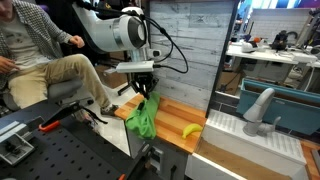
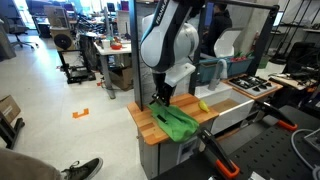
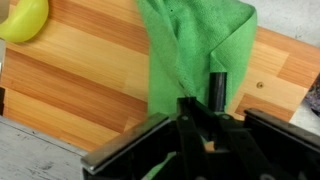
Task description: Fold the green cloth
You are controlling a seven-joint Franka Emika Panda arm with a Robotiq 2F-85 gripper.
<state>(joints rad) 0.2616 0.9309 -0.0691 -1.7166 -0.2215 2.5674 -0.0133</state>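
The gripper lowers the cloth's raised edge toward the cloth's spread part next and releases it there, since that part lies below my gripper on the table.
The green cloth point(image 1: 146, 117) lies partly bunched on the wooden table point(image 1: 176, 112), with one edge lifted. It shows in both exterior views point(image 2: 176, 121) and fills the upper middle of the wrist view point(image 3: 195, 45). My gripper point(image 1: 147, 90) is right above it, fingers close together and pinching the raised edge of the cloth. It also shows in an exterior view point(image 2: 160, 98) and in the wrist view point(image 3: 203, 95). The rest of the cloth drapes down onto the wood point(image 3: 70, 80).
A yellow banana point(image 1: 190, 130) lies on the table beside the cloth, seen also in an exterior view point(image 2: 203, 105) and in the wrist view point(image 3: 25, 18). A white counter with a faucet point(image 1: 258, 108) adjoins the table. A seated person point(image 1: 40, 50) is nearby.
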